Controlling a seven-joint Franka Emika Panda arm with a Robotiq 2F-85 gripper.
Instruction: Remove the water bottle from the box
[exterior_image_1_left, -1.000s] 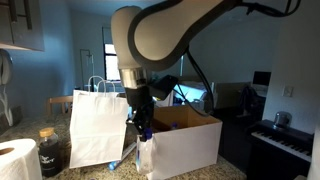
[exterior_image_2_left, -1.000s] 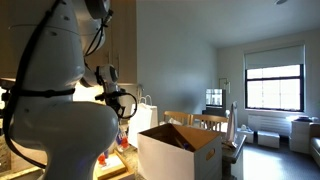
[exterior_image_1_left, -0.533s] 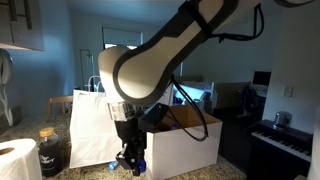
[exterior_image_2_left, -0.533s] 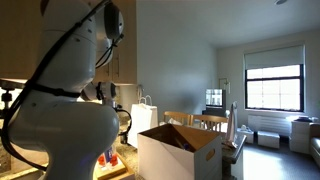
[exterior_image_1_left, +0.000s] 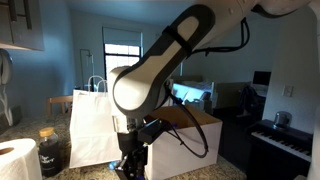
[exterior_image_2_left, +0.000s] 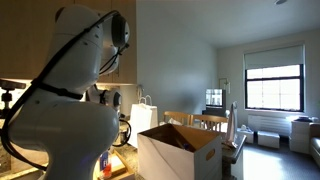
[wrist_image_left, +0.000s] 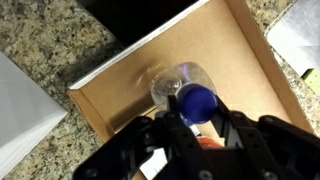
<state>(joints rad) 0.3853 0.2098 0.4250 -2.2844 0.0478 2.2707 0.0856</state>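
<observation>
The cardboard away from the orange item is bare, so the gripper will next go down and move toward the panel's edge by the dark patch (wrist_image_left: 154, 57).
In the wrist view my gripper (wrist_image_left: 192, 112) is shut on the water bottle (wrist_image_left: 176, 84), a clear bottle with a blue cap that points at the camera. It hangs over a shallow brown cardboard tray (wrist_image_left: 120, 85) lying on the speckled counter. In an exterior view my gripper (exterior_image_1_left: 130, 165) is low, close to the counter, in front of the left corner of the white box (exterior_image_1_left: 188, 142). The bottle is too dim to make out there. The box also shows in an exterior view (exterior_image_2_left: 180, 150), open, with brown inner walls. The bottle is outside it.
A tall white paper bag with handles (exterior_image_1_left: 95, 125) stands behind my gripper. A dark jar with a golden lid (exterior_image_1_left: 48, 150) and a paper towel roll (exterior_image_1_left: 15, 160) stand at the left. Speckled granite counter (wrist_image_left: 50, 45) surrounds the cardboard tray.
My arm has come down from the box's rim height to just above the counter in front of the box, with the bottle still in the gripper.
</observation>
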